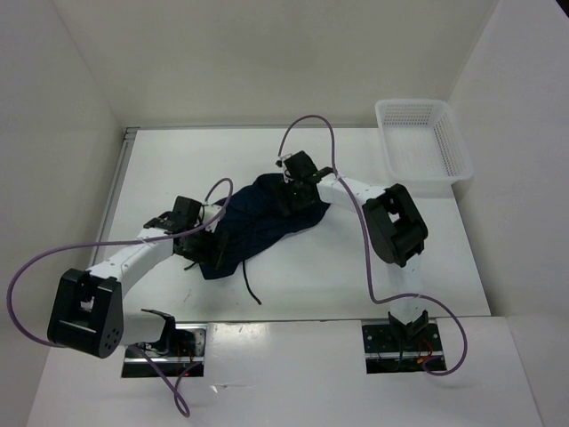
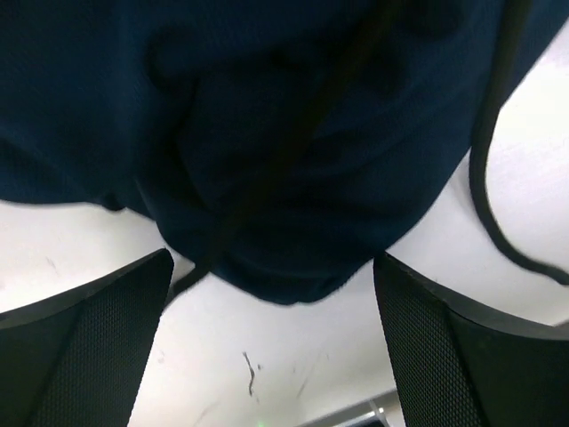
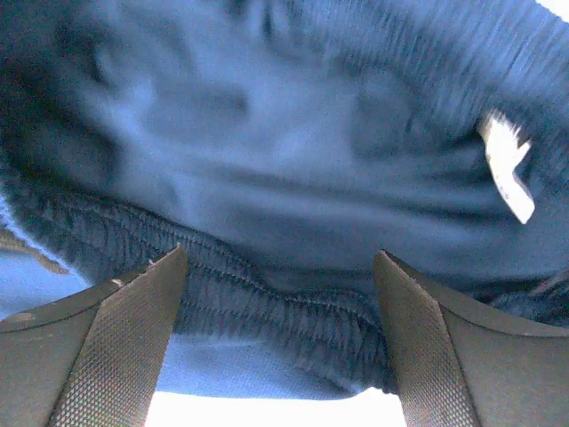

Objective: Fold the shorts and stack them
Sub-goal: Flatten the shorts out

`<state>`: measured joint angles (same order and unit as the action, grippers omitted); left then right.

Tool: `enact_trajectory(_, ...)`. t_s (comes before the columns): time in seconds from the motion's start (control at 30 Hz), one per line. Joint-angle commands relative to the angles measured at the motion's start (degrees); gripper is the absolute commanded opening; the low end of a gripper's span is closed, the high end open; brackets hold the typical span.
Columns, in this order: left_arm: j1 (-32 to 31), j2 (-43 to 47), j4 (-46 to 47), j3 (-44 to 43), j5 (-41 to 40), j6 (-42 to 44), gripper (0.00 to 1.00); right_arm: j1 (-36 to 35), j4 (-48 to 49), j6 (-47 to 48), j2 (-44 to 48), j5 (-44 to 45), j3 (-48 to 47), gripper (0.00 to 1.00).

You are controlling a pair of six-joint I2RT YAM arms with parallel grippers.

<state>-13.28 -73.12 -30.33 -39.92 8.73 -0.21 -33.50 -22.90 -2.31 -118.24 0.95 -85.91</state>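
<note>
The left gripper eases farther over the shorts (image 1: 258,222) next and closes on the rounded fold (image 1: 212,270), which lies just ahead of it, framed by its open fingers.
The dark navy shorts (image 1: 258,222) lie crumpled in the middle of the white table. My left gripper (image 1: 206,242) sits at their left lower end, open. In the left wrist view a rounded fold of the shorts (image 2: 284,160) lies at the open left gripper (image 2: 271,262), its tip and a drawstring between the fingers (image 2: 80,347). A thin dark drawstring (image 2: 484,178) loops onto the table at the right. My right gripper (image 1: 292,197) is over the shorts' far right end, open. In the right wrist view the open right gripper (image 3: 280,258) straddles the gathered waistband (image 3: 284,302), and a small white tag (image 3: 507,169) shows.
A white mesh basket (image 1: 422,142) stands at the table's back right corner. One drawstring end (image 1: 252,289) trails toward the near edge. White walls close in the table at the left, back and right. Purple cables arc over both arms.
</note>
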Motion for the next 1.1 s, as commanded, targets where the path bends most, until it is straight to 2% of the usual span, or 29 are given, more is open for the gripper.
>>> enact_trajectory(0.0, -1.40, -1.49, 6.15, 0.99, -1.43, 0.21, 1.00, 0.10, 1.00, 2.75, 7.22, -1.57, 4.95, 0.87)
enact_trajectory(0.07, -2.97, -2.29, 8.25, 1.51, -1.44, 0.21, 0.97, 0.10, 2.24, 3.27, 8.63, 1.59, 8.29, 0.87)
enact_trajectory(0.17, -3.51, -3.78, 8.27, 1.51, 0.40, 0.21, 0.73, 0.10, 2.77, 3.27, 6.02, 5.90, 8.39, 0.85)
enact_trajectory(0.23, -4.04, -3.78, 8.27, 1.51, 0.94, 0.21, 0.52, 0.10, 1.63, 2.75, 3.90, 6.69, 6.12, 0.80)
enact_trajectory(0.27, -4.04, -3.78, 8.27, 1.51, 1.63, 0.21, 0.34, 0.10, 1.02, 2.14, 2.85, 6.70, 5.32, 0.70)
enact_trajectory(0.3, -4.04, -3.78, 8.27, 2.30, 1.64, 0.21, 0.30, 0.10, -0.29, 2.13, 1.09, 6.70, 3.75, 0.63)
enact_trajectory(0.33, -4.04, -3.78, 8.27, 3.17, 2.16, 0.21, 0.27, 0.10, -0.92, 1.52, 0.56, 6.70, 3.21, 0.43)
enact_trajectory(0.37, -4.04, -3.78, 8.27, 3.18, 2.17, 0.21, 0.17, 0.10, -1.79, 1.51, 0.55, 6.70, 3.20, 0.33)
enact_trajectory(0.43, -4.04, -2.47, 8.27, 3.80, 2.78, 0.21, 0.03, 0.10, -2.50, 0.99, 0.55, 4.60, 2.41, 0.14)
enact_trajectory(0.47, -4.04, -2.46, 8.88, 3.80, 2.26, 0.21, 0.00, 0.10, -2.51, 0.99, 2.46, 3.80, 2.41, 0.12)
enact_trajectory(0.53, -4.04, -1.76, 9.40, 3.80, 1.04, 0.21, 0.00, 0.10, -2.51, 0.38, 5.11, 3.27, 2.41, 0.09)
enact_trajectory(0.57, -4.04, -1.24, 10.54, 2.32, -2.72, 0.21, 0.00, 0.10, -2.51, 0.37, 8.25, 4.31, 2.93, 0.10)
enact_trajectory(0.6, -3.34, -1.23, 11.25, 1.43, -5.19, 0.21, 0.00, 0.10, -3.03, 0.37, 9.94, 6.32, 3.64, 0.16)
enact_trajectory(0.67, -1.24, -1.23, 12.57, -1.11, -9.59, 0.21, 0.00, 0.10, -3.03, 0.37, 13.10, 7.30, 4.43, 0.36)
enact_trajectory(0.73, 1.92, -1.23, 11.27, -6.27, -12.16, 0.21, 0.00, 0.10, -3.56, 1.16, 17.67, 7.31, 6.27, 0.68)
enact_trajectory(0.93, 1.42, -1.76, 6.33, -9.30, -9.17, 0.21, 0.00, 0.10, -3.56, 4.41, 24.54, 2.39, 11.71, 0.92)
enact_trajectory(1.07, 1.41, -1.24, 6.33, -7.19, -8.38, 0.21, 0.00, -1.13, -3.56, 6.34, 21.04, 4.76, 11.73, 0.94)
